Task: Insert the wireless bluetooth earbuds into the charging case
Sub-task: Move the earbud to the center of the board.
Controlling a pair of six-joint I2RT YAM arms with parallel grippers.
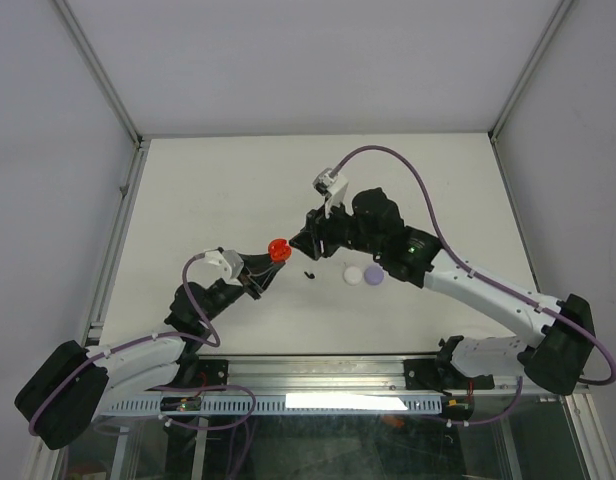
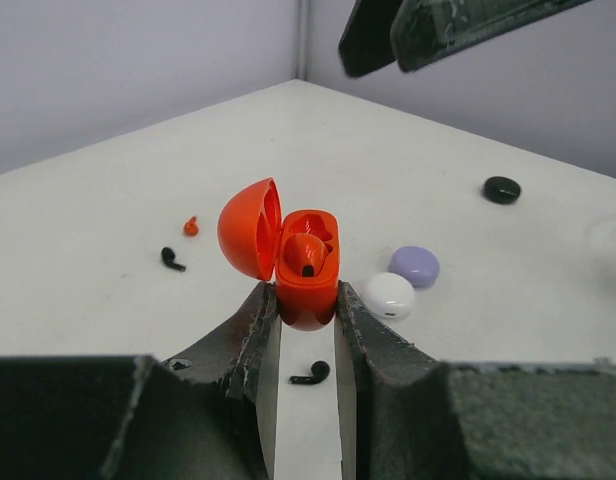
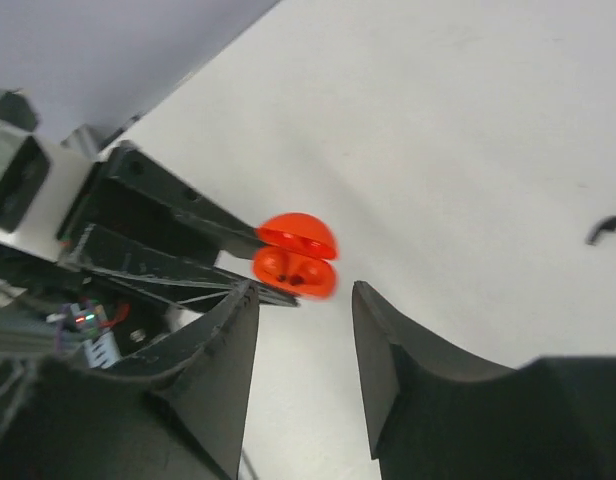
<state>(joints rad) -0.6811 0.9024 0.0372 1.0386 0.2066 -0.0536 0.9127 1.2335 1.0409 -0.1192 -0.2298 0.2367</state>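
Observation:
The right gripper moves outward from the case and down onto the small red earbud on the tabletop next, because the earbud's colour matches the open case.
My left gripper [image 2: 305,300] is shut on the lower half of the red charging case [image 2: 308,265], held above the table with its lid swung open. A red earbud [image 2: 306,255] sits in one socket of the case. My right gripper [image 3: 305,290] stands open and empty right beside the case [image 3: 296,262], and its fingers [image 2: 428,30] hang over it in the left wrist view. On the table lie a black earbud [image 2: 311,374] under my left fingers, another black earbud [image 2: 172,260] and a small red earbud [image 2: 191,227] farther left. From above, the case [image 1: 278,249] sits between the left gripper [image 1: 270,262] and the right gripper [image 1: 306,243].
A shut white case [image 2: 390,295] and a lilac case [image 2: 415,266] lie side by side just right of the red case. A black case [image 2: 502,189] rests farther off. From above, the white case [image 1: 352,274] and the lilac case [image 1: 373,276] lie under the right arm.

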